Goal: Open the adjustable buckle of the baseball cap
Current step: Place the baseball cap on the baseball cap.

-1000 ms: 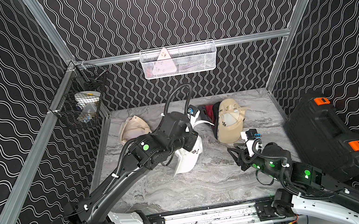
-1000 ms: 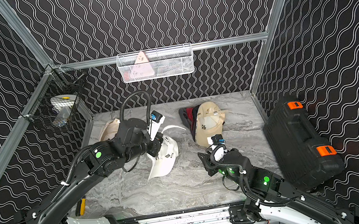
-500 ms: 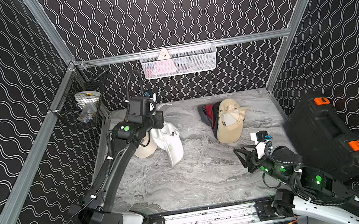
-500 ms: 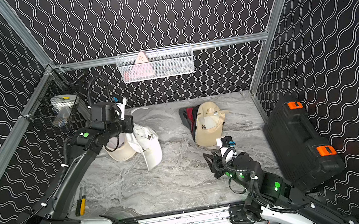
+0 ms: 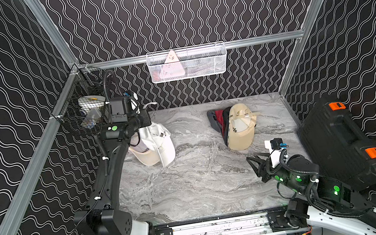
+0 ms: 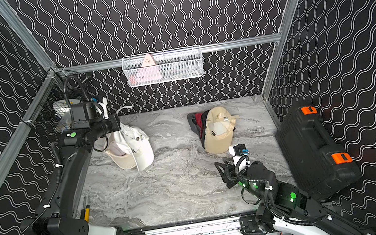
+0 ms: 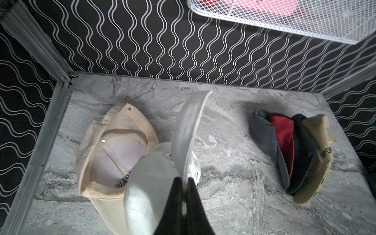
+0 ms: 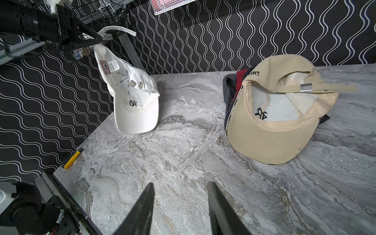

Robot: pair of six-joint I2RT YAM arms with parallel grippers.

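I will next move my left gripper toward the black mesh basket and let go of the strap over the cream cap (image 5: 145, 155) (image 7: 117, 154), because the hanging white cap already partly overlaps it.
The white baseball cap (image 5: 157, 140) (image 6: 138, 143) hangs at the back left, its brim tip touching the table. My left gripper (image 7: 184, 179) (image 8: 99, 40) is shut on the cap's white strap (image 7: 189, 126), whose loose end curls up past the fingers. A small metal buckle (image 8: 133, 83) shows on the cap's inner band. The white cap partly overlaps a cream cap (image 7: 114, 142) lying upside down. My right gripper (image 8: 180, 187) (image 5: 253, 166) is open and empty, well above bare table at the front right, far from the white cap.
A tan cap (image 5: 240, 130) tops a stack of dark and red caps at the back right. A black case (image 5: 338, 140) lies along the right wall. A white wire basket (image 5: 187, 63) hangs on the back wall and a black mesh basket (image 5: 86, 111) on the left. A yellow-handled tool (image 6: 86, 213) lies at the left edge.
My left arm has carried the white cap from the table's middle to the back left, over the cream cap. The right gripper has drawn back towards the front right.
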